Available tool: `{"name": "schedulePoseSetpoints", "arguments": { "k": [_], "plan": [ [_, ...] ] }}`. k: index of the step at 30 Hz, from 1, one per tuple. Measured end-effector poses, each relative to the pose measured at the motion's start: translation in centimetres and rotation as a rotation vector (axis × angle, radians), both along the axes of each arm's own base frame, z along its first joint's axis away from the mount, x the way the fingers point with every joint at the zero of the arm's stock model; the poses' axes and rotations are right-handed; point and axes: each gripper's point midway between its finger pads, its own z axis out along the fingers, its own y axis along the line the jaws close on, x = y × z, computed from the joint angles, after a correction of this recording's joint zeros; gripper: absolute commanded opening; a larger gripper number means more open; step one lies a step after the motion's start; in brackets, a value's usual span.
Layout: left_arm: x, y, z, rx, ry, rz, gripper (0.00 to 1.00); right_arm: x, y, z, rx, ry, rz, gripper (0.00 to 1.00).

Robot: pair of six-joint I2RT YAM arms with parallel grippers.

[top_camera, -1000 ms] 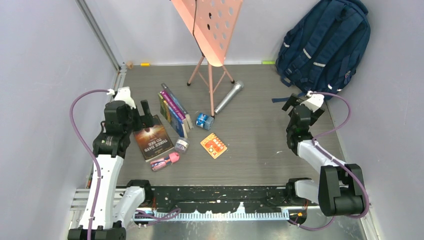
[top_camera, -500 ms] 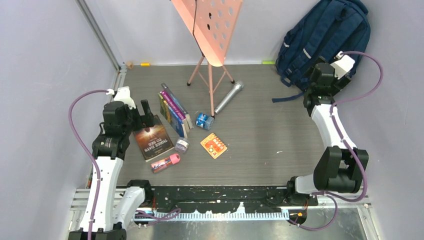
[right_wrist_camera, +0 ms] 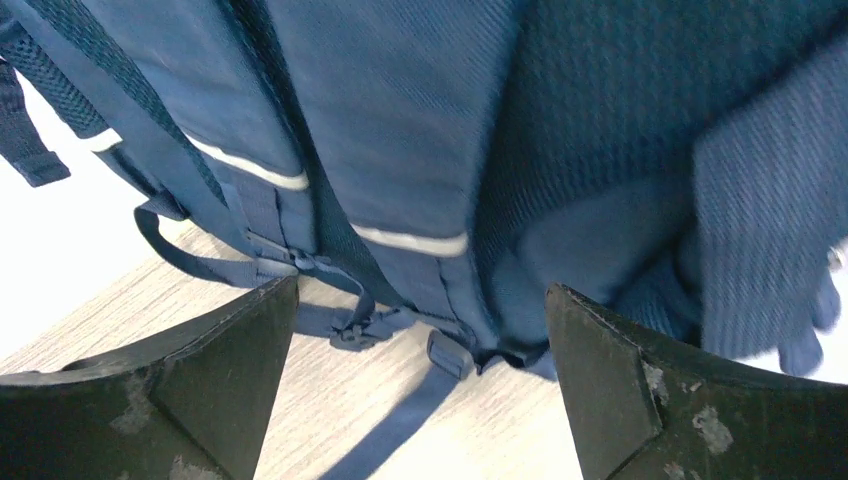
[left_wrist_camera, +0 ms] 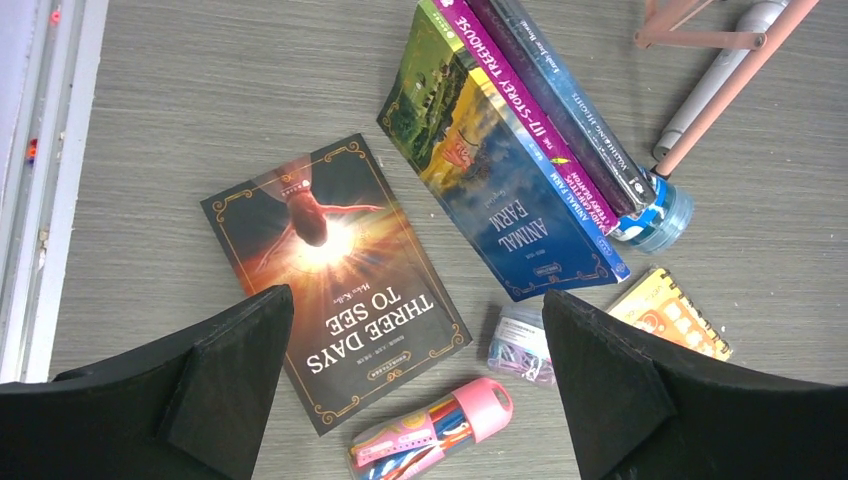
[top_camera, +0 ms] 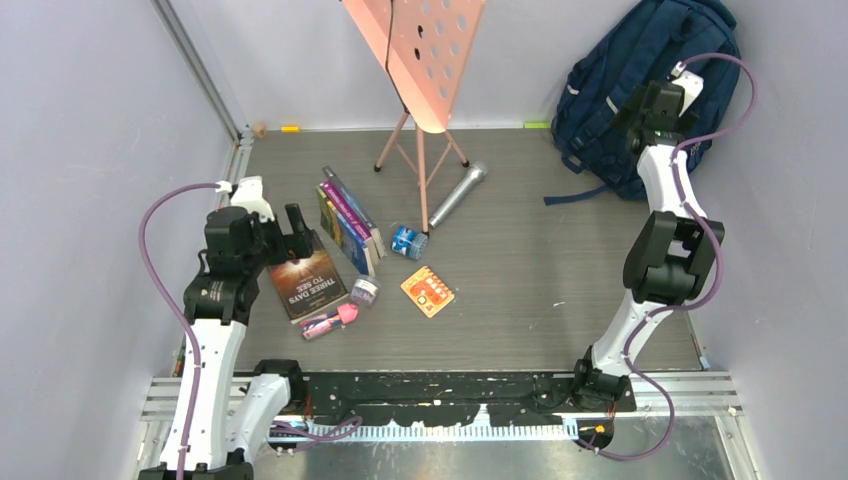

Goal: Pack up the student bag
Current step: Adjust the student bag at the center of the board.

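I should move my right gripper outward next, to where the bag's white-banded strap [right_wrist_camera: 412, 238] lines up between the open fingers, and close it on the lower part of the strap.
The student bag [top_camera: 640, 70], a navy backpack with grey stripes, leans against the back right corner. It fills the right wrist view [right_wrist_camera: 400, 120], with its straps and buckles trailing on the floor. My right gripper [top_camera: 638, 103] is open and empty, held close in front of the bag's lower part [right_wrist_camera: 420, 290] without touching it. My left gripper [top_camera: 292, 222] is open and empty, hovering above the book "Three Days to See" [left_wrist_camera: 330, 270] and a pink pen case [left_wrist_camera: 430, 435]. In the left wrist view the left gripper [left_wrist_camera: 416, 293] has its jaws wide apart.
A row of leaning books [top_camera: 348, 220], a clip box [top_camera: 364, 290], an orange notepad [top_camera: 427, 290], a blue jar [top_camera: 408, 241] and a silver microphone [top_camera: 458, 195] lie left of centre. A pink music stand [top_camera: 420, 60] stands at the back. Walls close both sides.
My right arm has swung up and back from the right side of the table to the backpack. My left arm has hardly moved.
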Motion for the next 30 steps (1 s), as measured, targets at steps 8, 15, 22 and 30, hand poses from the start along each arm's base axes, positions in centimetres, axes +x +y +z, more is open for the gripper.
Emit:
{"name": "schedulePoseSetpoints", "arguments": {
  "k": [8, 15, 22, 30],
  "plan": [
    [-0.1, -0.5, -0.2, -0.015, 0.005, -0.025, 0.99, 1.8, -0.8, -0.7, 0.006, 0.062, 0.060, 0.99],
    [-0.2, -1.1, -0.6, -0.030, 0.014, -0.053, 0.99, 3.0, -0.9, -2.2, -0.005, 0.114, 0.155, 0.74],
    [-0.3, -2.1, -0.7, -0.055, 0.013, -0.107, 0.99, 4.5, -0.1, -2.5, -0.017, 0.120, 0.251, 0.16],
    [-0.5, -3.6, -0.8, -0.094, 0.014, -0.188, 0.99, 4.4, 0.6, -2.5, 0.005, 0.080, 0.271, 0.00]
  ]
}}
